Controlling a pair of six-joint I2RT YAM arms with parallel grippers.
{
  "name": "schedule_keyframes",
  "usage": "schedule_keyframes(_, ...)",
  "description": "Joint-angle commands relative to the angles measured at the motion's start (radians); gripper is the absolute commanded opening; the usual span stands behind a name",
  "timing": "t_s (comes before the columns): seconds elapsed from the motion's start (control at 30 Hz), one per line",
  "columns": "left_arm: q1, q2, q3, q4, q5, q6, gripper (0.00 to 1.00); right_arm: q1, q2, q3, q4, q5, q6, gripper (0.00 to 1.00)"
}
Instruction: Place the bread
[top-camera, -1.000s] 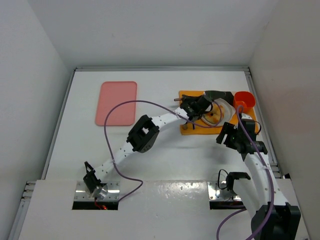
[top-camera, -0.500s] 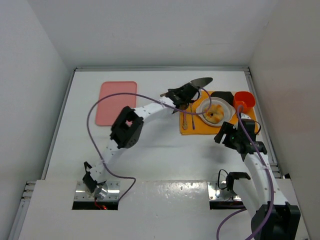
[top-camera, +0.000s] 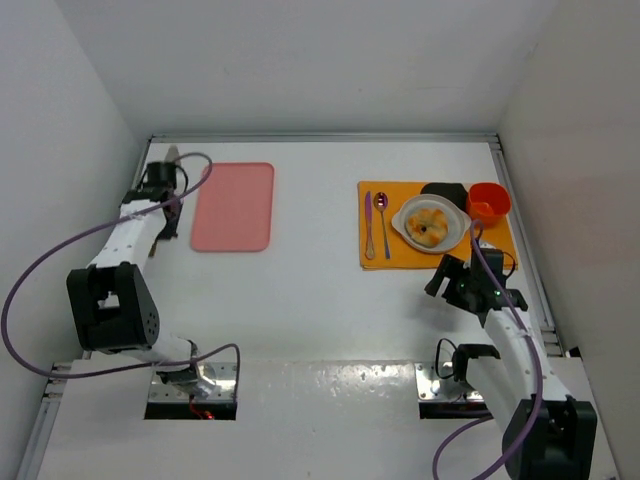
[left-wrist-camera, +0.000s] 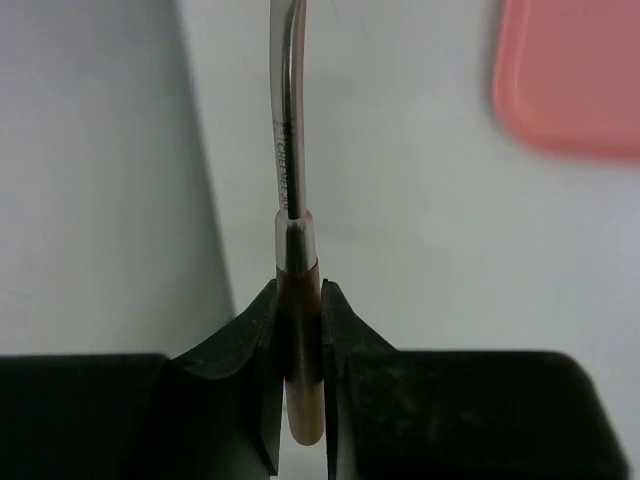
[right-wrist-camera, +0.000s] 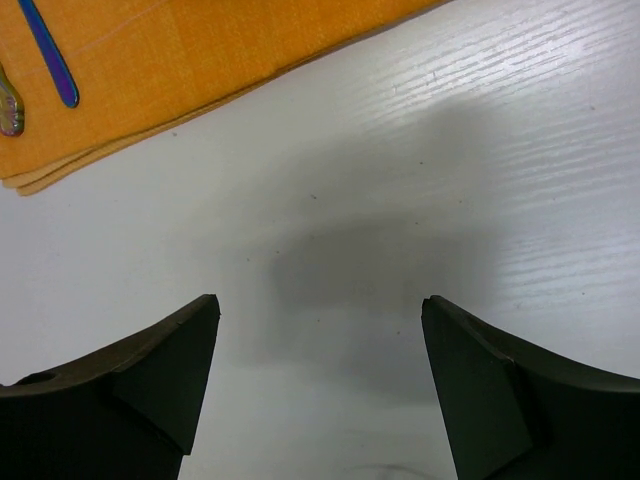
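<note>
The bread (top-camera: 430, 224) is already on the plate, so my left gripper should next move back and down to the table by the wall and let go of the handle.
The bread (top-camera: 430, 224), a small golden-brown bun, lies on a white plate (top-camera: 404, 226) on the orange placemat (top-camera: 400, 256). My left gripper (top-camera: 158, 188) is at the far left of the table, next to the wall and far from the bread. It is shut on the brown handle of a metal serving tool (left-wrist-camera: 287, 150), whose blade points away; in the left wrist view the gripper (left-wrist-camera: 298, 330) clamps the handle from both sides. My right gripper (top-camera: 447, 275) is open and empty over bare table just in front of the placemat (right-wrist-camera: 200, 60); in its wrist view the gripper (right-wrist-camera: 320, 330) has its fingers wide apart.
A pink tray (top-camera: 234, 205) lies at the back left, also in the left wrist view (left-wrist-camera: 575, 80). On the placemat lie a knife (top-camera: 368, 226) and a spoon (top-camera: 382, 215). An orange cup (top-camera: 489, 201) and a black object (top-camera: 443, 190) stand behind the plate. Walls enclose the table.
My left arm has swung from over the plate to the far left with the tool in its grip. The bread now shows on the plate. My right gripper has barely moved.
</note>
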Motion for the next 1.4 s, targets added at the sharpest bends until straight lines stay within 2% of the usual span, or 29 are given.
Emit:
schedule_keyframes(0.0,0.043,-0.029,-0.150,-0.045,0.131,-0.062,0.00,-0.006,0.025,0.010,0.063,0.007,0.040,0.82)
schedule_keyframes(0.1,0.153,0.038,-0.232,-0.034,0.190,-0.063,0.00,-0.007,0.056,0.037,0.071,-0.010,0.040,0.84)
schedule_keyframes(0.23,0.305,0.136,-0.189,-0.068,0.231,-0.032,0.00,-0.009,0.085,0.062,0.046,-0.016,0.017,0.89)
schedule_keyframes(0.37,0.356,0.218,-0.168,-0.110,0.335,-0.006,0.00,-0.009,0.058,0.059,0.009,0.033,0.015,1.00)
schedule_keyframes(0.5,0.356,0.244,-0.168,-0.110,0.359,-0.006,0.01,-0.010,0.013,0.048,-0.023,0.056,0.012,1.00)
schedule_keyframes(0.6,0.356,0.253,-0.168,-0.119,0.349,-0.006,0.08,-0.007,-0.007,0.045,-0.055,0.082,0.008,1.00)
schedule_keyframes(0.63,0.356,0.253,-0.168,-0.119,0.349,-0.006,0.17,-0.009,-0.010,0.045,-0.063,0.091,0.004,1.00)
schedule_keyframes(0.67,0.356,0.253,-0.168,-0.119,0.349,-0.006,0.20,-0.007,-0.022,0.043,-0.064,0.096,0.001,1.00)
schedule_keyframes(0.7,0.356,0.253,-0.168,-0.119,0.349,-0.006,0.32,-0.007,-0.027,0.045,-0.077,0.107,0.001,1.00)
schedule_keyframes(0.73,0.356,0.253,-0.168,-0.119,0.349,-0.006,0.38,-0.007,-0.030,0.040,-0.081,0.113,0.000,1.00)
schedule_keyframes(0.8,0.356,0.253,-0.158,-0.140,0.358,-0.006,0.45,-0.009,-0.043,0.037,-0.087,0.121,0.000,1.00)
schedule_keyframes(0.83,0.356,0.253,-0.148,-0.140,0.374,-0.006,0.52,-0.009,-0.048,0.037,-0.086,0.122,0.001,1.00)
schedule_keyframes(0.9,0.356,0.243,-0.148,-0.140,0.383,0.003,0.57,-0.009,-0.060,0.034,-0.089,0.124,0.000,1.00)
schedule_keyframes(0.93,0.356,0.242,-0.148,-0.140,0.392,0.003,0.62,-0.009,-0.068,0.034,-0.095,0.125,0.000,1.00)
schedule_keyframes(1.13,0.347,0.242,-0.148,-0.150,0.402,0.003,0.66,-0.009,-0.108,0.027,-0.113,0.168,0.000,1.00)
schedule_keyframes(1.37,0.347,0.242,-0.148,-0.150,0.402,0.003,0.66,-0.007,-0.198,-0.016,-0.127,0.196,0.021,1.00)
